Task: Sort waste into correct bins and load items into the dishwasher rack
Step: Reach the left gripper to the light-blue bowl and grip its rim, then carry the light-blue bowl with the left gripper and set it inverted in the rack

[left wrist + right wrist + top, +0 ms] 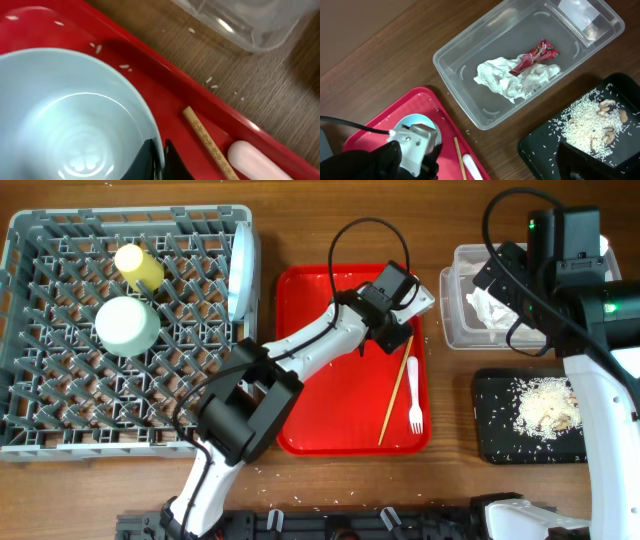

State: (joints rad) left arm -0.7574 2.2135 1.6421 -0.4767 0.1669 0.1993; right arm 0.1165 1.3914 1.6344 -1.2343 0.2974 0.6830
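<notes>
I need to lift the bowl next with my left gripper, swing it back over the rack's empty near wires, lower it and let it go. Those wires lie to the gripper's left in the overhead view.
My left gripper [160, 159] is shut on the rim of a small pale bowl [70, 115] at the far right corner of the red serving tray [340, 410]. A wooden chopstick [207, 142] and the white fork [413, 402] lie beside it on that tray. The clear tub [470, 102] holds the white napkin [512, 80] and the red wrapper [536, 56]. The black tray [540, 150] holds rice scraps [585, 122]. The grey rack [60, 410] holds the yellow cup [140, 267], another pale bowl [127, 326] and the plate [243, 270]. Only a dark part of my right gripper [575, 162] shows, above the clear tub.
Loose rice grains lie on the wooden table [260, 95] between the red tray and the tub, and a few on the red tray. The left arm [300, 355] stretches across the red tray. The right arm [590, 310] hangs over the tub and black tray.
</notes>
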